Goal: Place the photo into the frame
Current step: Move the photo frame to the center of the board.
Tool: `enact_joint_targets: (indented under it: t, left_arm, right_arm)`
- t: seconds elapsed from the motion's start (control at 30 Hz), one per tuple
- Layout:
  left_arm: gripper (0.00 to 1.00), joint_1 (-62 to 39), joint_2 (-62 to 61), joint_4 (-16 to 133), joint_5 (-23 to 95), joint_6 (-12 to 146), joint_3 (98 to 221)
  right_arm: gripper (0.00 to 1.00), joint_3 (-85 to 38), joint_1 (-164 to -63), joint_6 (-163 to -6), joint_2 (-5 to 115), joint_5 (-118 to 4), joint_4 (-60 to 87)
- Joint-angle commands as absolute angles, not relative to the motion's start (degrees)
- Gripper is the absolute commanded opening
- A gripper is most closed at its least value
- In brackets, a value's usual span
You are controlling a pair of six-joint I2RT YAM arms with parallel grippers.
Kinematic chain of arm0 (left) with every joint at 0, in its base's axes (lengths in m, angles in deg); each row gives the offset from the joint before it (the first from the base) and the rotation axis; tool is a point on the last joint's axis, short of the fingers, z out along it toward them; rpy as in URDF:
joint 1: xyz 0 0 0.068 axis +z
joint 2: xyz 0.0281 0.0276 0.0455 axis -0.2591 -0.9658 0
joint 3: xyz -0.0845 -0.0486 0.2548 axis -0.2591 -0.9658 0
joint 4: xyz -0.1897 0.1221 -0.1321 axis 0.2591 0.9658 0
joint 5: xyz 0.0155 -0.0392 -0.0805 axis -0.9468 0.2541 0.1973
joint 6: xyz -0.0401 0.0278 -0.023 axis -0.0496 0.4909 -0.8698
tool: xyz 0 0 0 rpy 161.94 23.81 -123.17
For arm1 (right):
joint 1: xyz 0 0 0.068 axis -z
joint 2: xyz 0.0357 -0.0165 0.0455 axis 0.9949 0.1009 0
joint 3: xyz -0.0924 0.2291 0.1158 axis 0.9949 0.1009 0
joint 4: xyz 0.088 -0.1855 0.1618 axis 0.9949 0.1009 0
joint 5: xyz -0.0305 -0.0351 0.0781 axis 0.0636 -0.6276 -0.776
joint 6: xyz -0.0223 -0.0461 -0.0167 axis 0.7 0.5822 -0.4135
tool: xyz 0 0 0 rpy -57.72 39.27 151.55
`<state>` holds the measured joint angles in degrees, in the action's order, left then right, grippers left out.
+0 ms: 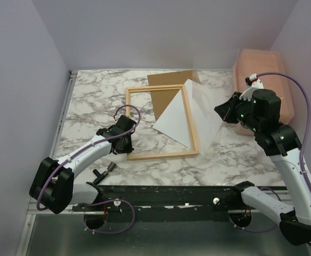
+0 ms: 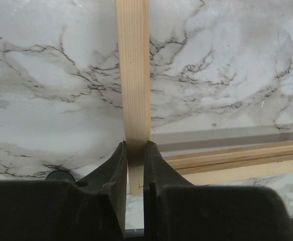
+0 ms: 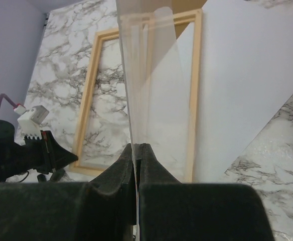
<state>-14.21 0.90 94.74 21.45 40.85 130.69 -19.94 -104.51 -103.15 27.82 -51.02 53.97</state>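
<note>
I will next slide the frame [image 1: 163, 156] back with my left gripper, to its right in the top view, still partly over the white sheet, and release the frame's bar.
The frame [image 1: 163, 156] of light wood lies flat in the middle of the table. My left gripper [image 1: 124, 140] is shut on its left rail [image 2: 133, 75] near the near-left corner, one finger on each side. The photo [image 1: 174, 120] lies white side up, skewed under the frame's right rail; it also shows in the right wrist view [image 3: 247, 75]. My right gripper [image 1: 223, 113] is shut on the edge of a clear pane [image 3: 136, 75] and holds it tilted above the table to the right of the frame [image 3: 89, 95]. The pane [image 1: 203, 106] overlaps the photo's right part.
A brown backing board [image 1: 169, 80] lies at the back, partly under the frame's far end. A pink tub [image 1: 262, 64] stands at the back right, close behind my right arm. Walls close the left, back and right sides.
</note>
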Motion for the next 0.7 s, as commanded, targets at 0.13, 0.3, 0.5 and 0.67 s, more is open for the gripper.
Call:
enact_joint_targets:
  t: [0.13, 0.3, 0.5, 0.67]
  left_arm:
    - [0.00, -20.6, 3.0, 94.3, 20.2, 40.9, 131.0]
    - [0.00, -23.9, 3.7, 93.8, 20.8, 38.7, 130.6]
    - [0.00, -27.5, 3.5, 93.6, 21.2, 35.4, 129.6]
    - [0.00, -28.9, 3.5, 93.8, 21.6, 34.3, 128.9]
  right_arm:
    - [0.01, -26.1, -104.6, -103.9, 26.7, -53.6, 52.7]
    - [0.01, -29.7, -104.6, -104.0, 27.0, -54.8, 53.5]
    - [0.01, -30.4, -104.6, -104.8, 26.7, -56.2, 52.3]
    - [0.01, -27.2, -104.6, -105.3, 26.6, -56.9, 51.2]
